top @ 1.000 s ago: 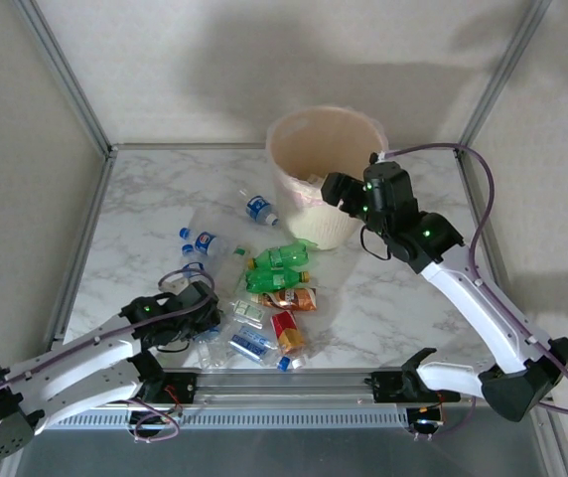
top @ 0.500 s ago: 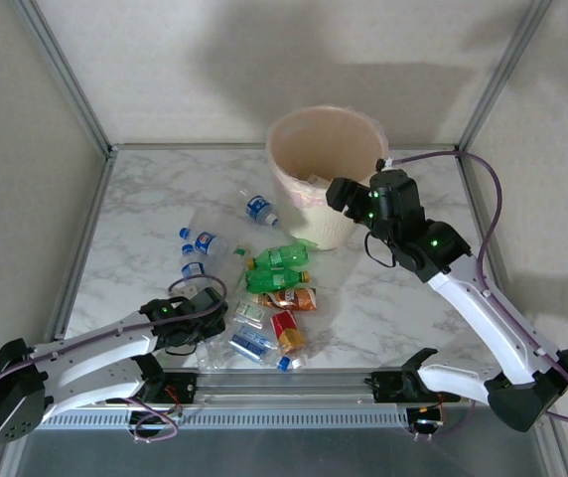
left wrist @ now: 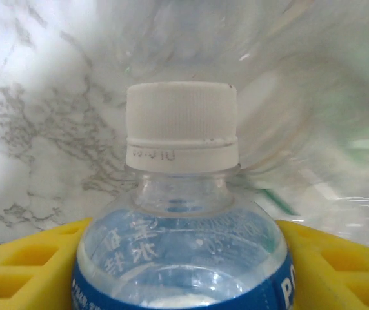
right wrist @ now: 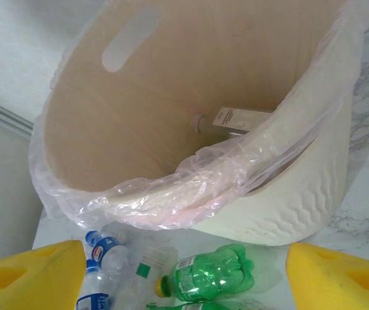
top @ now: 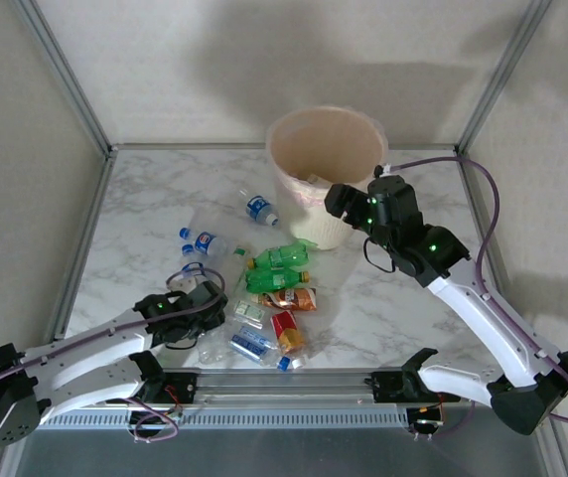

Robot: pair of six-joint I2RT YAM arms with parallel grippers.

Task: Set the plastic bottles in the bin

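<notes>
The left gripper will next go up and swing outward over the bin's opening [top: 326, 151] to let go of the clear bottle, because the bin's lined rim is well above the bottle pile.
A clear plastic bottle [left wrist: 183, 226] with a white cap and a blue label lies between my left gripper's [left wrist: 184, 284] yellow fingers [left wrist: 23, 274], which press on both its sides. That gripper [top: 208, 310] is low at the left edge of the bottle pile. Green bottles [top: 282, 258], red and orange-labelled ones [top: 292, 298] and blue-labelled clear ones [top: 205, 241] lie scattered on the table. My right gripper [top: 336, 199] hangs open and holds nothing beside the bin [top: 309, 224], just outside its lined rim [right wrist: 191, 187]. A green bottle [right wrist: 210, 274] lies below it. One bottle [right wrist: 233, 119] lies inside the bin.
The marble table [top: 403, 298] has bare room to the right of the pile and along the far left. A single blue-labelled bottle [top: 257, 208] lies left of the bin. A metal rail [top: 294, 383] runs along the near edge. Frame posts stand at the back corners.
My left gripper has slid a little nearer the pile and its fingers have drawn in on the clear bottle. The right gripper has eased slightly down and back from the bin's rim.
</notes>
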